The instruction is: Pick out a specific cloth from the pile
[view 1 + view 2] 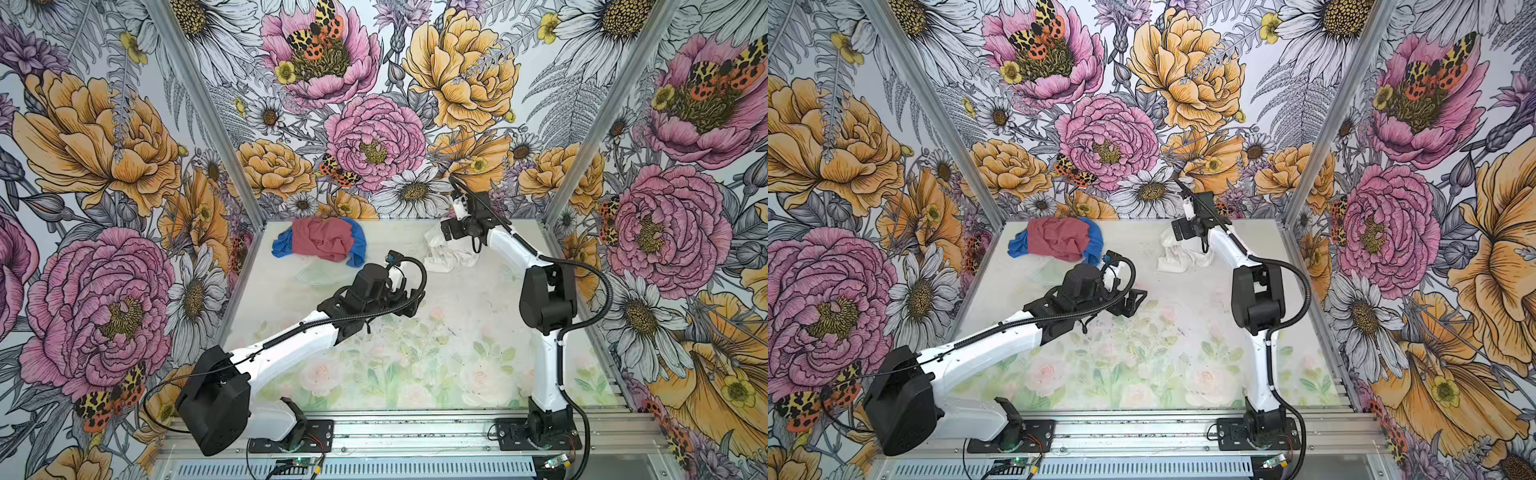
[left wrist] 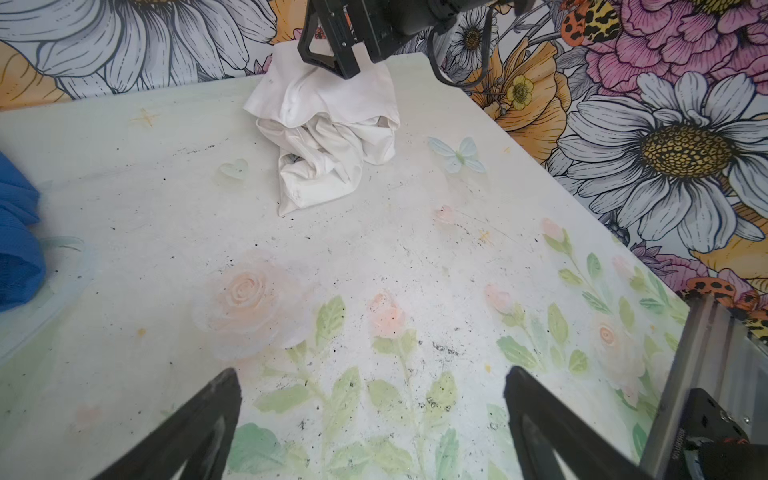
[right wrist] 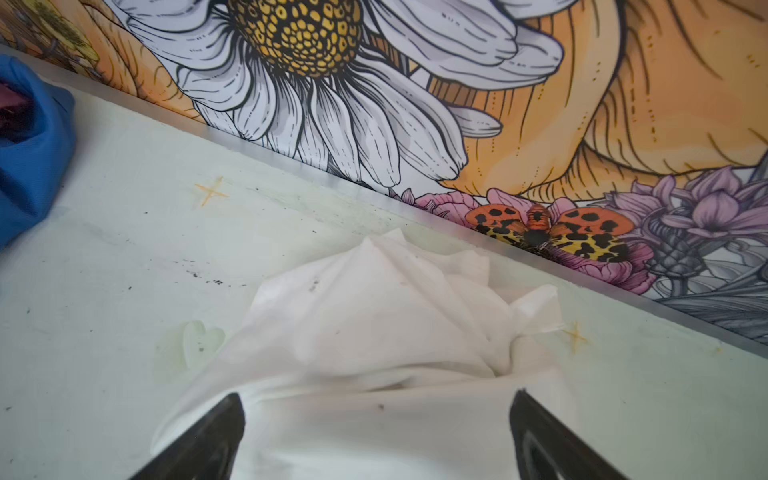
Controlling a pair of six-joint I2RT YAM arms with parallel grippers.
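My right gripper lowers from just above the white cloth down onto the cloth's broad near fold [image 1: 456,247] [image 3: 392,416] next, since that fold still lies below the open fingers and a little nearer my base.
The white cloth [image 1: 446,255] [image 1: 1177,257] lies crumpled on the table at the back right, apart from the pile. The left wrist view shows the cloth [image 2: 328,141] bunched up near the back wall. My right gripper [image 1: 451,229] [image 3: 376,399] hangs just over it, open, its jaws wide apart with the white cloth [image 3: 374,332] spread below and between them. The pile [image 1: 320,241] [image 1: 1059,239], a dusty red-pink garment on top of a royal-blue one, sits at the back left. My left gripper [image 1: 413,305] [image 2: 372,374] is open above the mid-table with nothing between its fingers.
The table [image 1: 457,332] has a pale floral print and is enclosed by flowered walls on three sides. An edge of the blue garment [image 2: 16,241] [image 3: 29,145] shows in both wrist views. Both arm bases are bolted to the front rail [image 1: 415,432].
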